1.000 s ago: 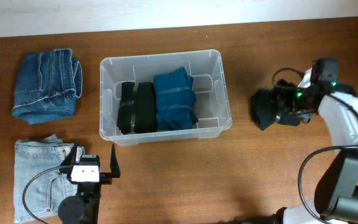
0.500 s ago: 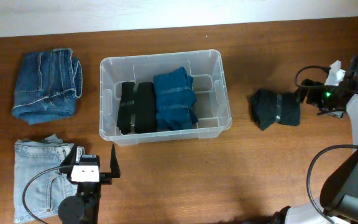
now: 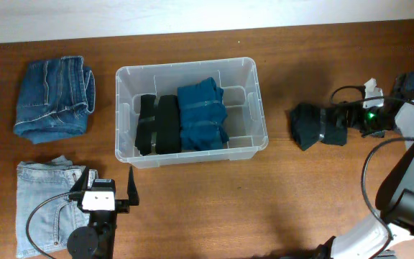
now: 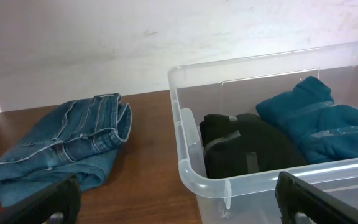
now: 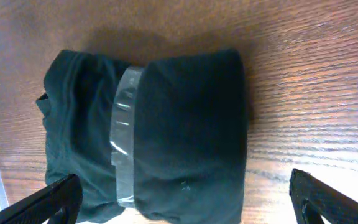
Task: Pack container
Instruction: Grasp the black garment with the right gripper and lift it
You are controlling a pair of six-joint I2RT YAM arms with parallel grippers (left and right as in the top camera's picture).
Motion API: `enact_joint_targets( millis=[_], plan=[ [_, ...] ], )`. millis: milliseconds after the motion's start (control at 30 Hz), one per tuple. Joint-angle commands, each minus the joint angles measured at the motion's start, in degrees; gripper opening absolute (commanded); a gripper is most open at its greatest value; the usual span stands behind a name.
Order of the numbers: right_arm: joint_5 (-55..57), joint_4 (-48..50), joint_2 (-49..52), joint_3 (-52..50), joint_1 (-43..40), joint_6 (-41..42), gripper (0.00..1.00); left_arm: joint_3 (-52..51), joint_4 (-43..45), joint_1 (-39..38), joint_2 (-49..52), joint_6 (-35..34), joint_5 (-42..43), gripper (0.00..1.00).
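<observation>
My right gripper comes down toward the table next, around the dark bundle's end away from the container.
The container [image 3: 185, 67], a clear plastic bin, stands mid-table and holds a black taped bundle [image 3: 157, 124] and a teal taped bundle [image 3: 202, 115]. A dark taped clothing bundle [image 3: 315, 126] lies on the table to its right. My right gripper [image 3: 347, 120] is open at the bundle's right end. In the right wrist view the bundle [image 5: 166, 124] lies between the spread fingers [image 5: 188, 205]. My left gripper [image 3: 103, 184] is open and empty in front of the bin's front left corner. The left wrist view shows the gripper [image 4: 179, 208], the bin [image 4: 185, 165] and both bundles inside.
Folded dark blue jeans [image 3: 52, 99] lie at the back left and also show in the left wrist view [image 4: 67, 146]. Folded light blue jeans [image 3: 45, 201] lie at the front left, beside my left arm. A wall runs along the table's far edge.
My right gripper was over the dark bundle's right end, drew back to the right off it, and has now come back left to it. The bundle stays on the table. The left arm has not moved.
</observation>
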Motion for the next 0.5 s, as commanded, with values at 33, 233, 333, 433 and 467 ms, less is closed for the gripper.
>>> enact_joint_targets(
  millis=[33,233,333,433,467],
  plan=[
    [-6.14,0.66,1.55,0.57,-1.64,-2.99,0.98,-0.24,-0.11,0.09,-0.33,0.52,0.63,0.99],
    [-10.56,0.81,4.33,0.57,-2.40,-3.87,0.99,-0.24,-0.09,0.09,-0.33,0.52,0.63,0.99],
    [-11.37,0.79,6.67,0.57,-2.45,-4.59,0.99,-0.24,-0.11,0.09,-0.33,0.52,0.63,0.99],
    [-11.43,1.09,8.72,0.57,-2.45,-4.72,0.99,-0.24,-0.11,0.09,-0.33,0.52,0.63,0.99],
    [-11.61,1.29,9.20,0.57,-2.45,-4.72,0.99,-0.24,-0.11,0.09,-0.33,0.52,0.63,1.00]
  ],
)
